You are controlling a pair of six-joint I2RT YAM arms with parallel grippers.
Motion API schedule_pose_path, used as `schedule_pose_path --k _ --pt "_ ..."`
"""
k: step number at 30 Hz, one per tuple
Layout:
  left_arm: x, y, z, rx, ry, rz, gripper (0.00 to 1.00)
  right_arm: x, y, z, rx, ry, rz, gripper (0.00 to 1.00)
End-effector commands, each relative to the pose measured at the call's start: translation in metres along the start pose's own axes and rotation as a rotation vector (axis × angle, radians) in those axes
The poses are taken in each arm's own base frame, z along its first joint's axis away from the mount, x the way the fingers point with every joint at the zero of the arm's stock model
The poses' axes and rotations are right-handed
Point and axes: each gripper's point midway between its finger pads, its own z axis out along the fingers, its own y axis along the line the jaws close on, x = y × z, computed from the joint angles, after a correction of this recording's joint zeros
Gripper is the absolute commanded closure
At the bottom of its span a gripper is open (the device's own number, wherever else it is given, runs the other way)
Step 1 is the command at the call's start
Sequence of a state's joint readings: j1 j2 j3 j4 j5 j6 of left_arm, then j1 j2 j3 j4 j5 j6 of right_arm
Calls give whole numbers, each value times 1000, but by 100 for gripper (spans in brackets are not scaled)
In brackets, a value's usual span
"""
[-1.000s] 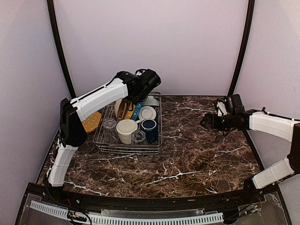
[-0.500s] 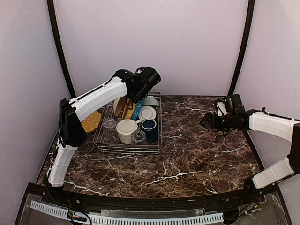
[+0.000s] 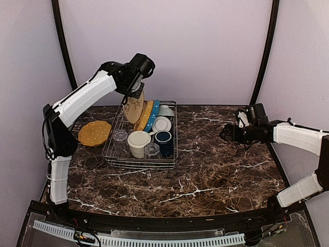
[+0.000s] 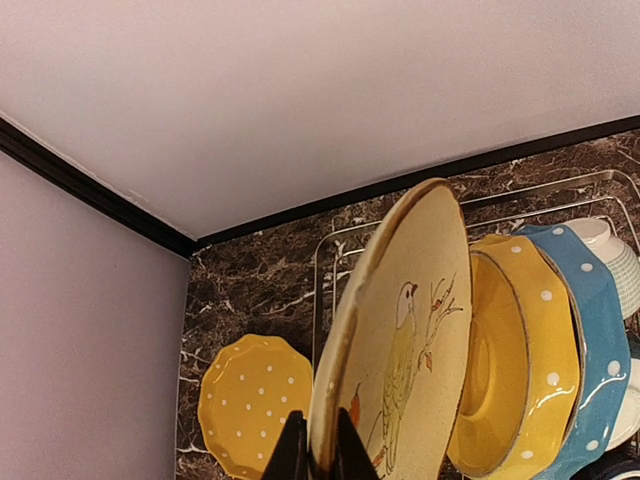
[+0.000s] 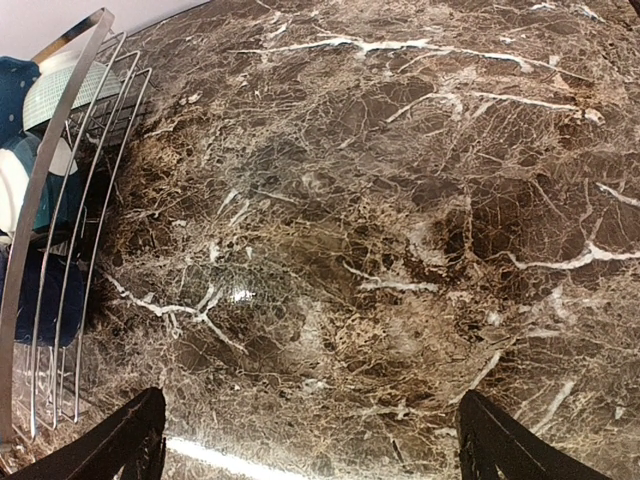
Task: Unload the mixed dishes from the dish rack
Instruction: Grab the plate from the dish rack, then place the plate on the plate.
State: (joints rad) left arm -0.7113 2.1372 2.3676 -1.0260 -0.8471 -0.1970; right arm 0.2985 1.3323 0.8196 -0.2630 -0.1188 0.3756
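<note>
My left gripper is holding the cream plate. It next needs to go down toward the yellow dotted plate lying flat beside the rack (image 3: 115, 160), turn the cream plate level, and release it on top.
My left gripper (image 3: 134, 94) (image 4: 318, 455) is shut on the rim of a cream plate with a bird drawing (image 3: 134, 109) (image 4: 400, 340), held on edge above the far left of the dish rack (image 3: 115, 160) (image 4: 325, 250). A yellow dotted plate (image 3: 145, 116) (image 4: 515, 365) and a blue dotted plate (image 3: 152, 114) (image 4: 590, 330) stand in the rack behind it. The rack also holds a cream bowl (image 3: 139, 143), a dark blue mug (image 3: 164, 140), a white bowl (image 3: 162, 124) and clear glasses (image 3: 152, 150). My right gripper (image 3: 225, 134) (image 5: 310, 440) is open and empty over the marble, right of the rack (image 5: 40, 200).
Another yellow dotted plate (image 3: 94, 133) (image 4: 255, 405) lies flat on the marble table (image 3: 216, 170) left of the rack. The back wall stands close behind the rack, and side walls close the table in at left and right.
My left arm has risen and swung left, lifting the cream bird plate up out of the rack. The yellow plate on the table now shows in full. The right arm has not moved.
</note>
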Motion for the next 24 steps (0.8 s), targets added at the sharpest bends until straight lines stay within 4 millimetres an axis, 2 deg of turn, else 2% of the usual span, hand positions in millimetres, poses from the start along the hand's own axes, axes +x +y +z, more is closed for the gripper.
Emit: schedule_pose_path --k 1,2,3,4,5,6,7,8,9,10,11,12,13,14,15,16,17,18,19,20,24 --pt "-25 37 -21 99 -66 -231 99 -1 2 2 1 2 -1 1" --pt "-25 38 -19 126 -62 -250 99 -1 2 2 1 2 -3 1" --pt "-20 51 -17 128 -51 -285 99 -2 2 1 0 2 -3 1" --pt "-22 50 -16 176 -52 -316 99 -2 2 1 0 2 -4 1" --pt "-18 64 -11 187 -49 -373 99 -2 2 1 0 2 -4 1" --pt "-16 62 -11 253 -40 -401 99 -2 2 2 1 2 -5 1" --pt "-11 80 -5 262 -41 -472 99 -2 2 2 0 3 -5 1" --pt "-8 79 -4 325 -30 -503 99 -3 2 2 0 2 -6 1" --pt "0 97 3 327 -32 -569 99 -2 2 3 -2 4 -6 1" --pt "16 90 11 378 10 -585 99 -2 2 3 -1 8 -6 1" --pt "11 110 10 419 -20 -664 99 -1 2 4 -2 9 -5 1" --pt "28 109 19 431 16 -683 99 -2 3 4 -4 9 -5 1" --pt "22 127 16 465 -21 -751 99 -1 3 4 -6 11 -3 1" --pt "37 141 23 453 -6 -799 99 -1 3 4 -10 12 -1 1" --pt "34 141 20 514 -28 -825 99 -1 4 4 -12 12 1 1" --pt "41 156 24 509 -44 -881 99 -1 5 4 -16 13 3 1" --pt "45 158 25 541 -40 -905 99 -1 5 4 -17 13 5 1" --pt "58 173 31 522 -46 -964 99 -1 5 3 -19 12 5 1" --pt "63 176 32 533 -47 -988 99 -1 5 3 -20 11 6 1" --pt "77 194 39 501 -63 -1051 99 -1 5 2 -20 8 7 1" --pt "113 225 52 448 -123 -1179 99 0 5 1 -21 11 12 1"
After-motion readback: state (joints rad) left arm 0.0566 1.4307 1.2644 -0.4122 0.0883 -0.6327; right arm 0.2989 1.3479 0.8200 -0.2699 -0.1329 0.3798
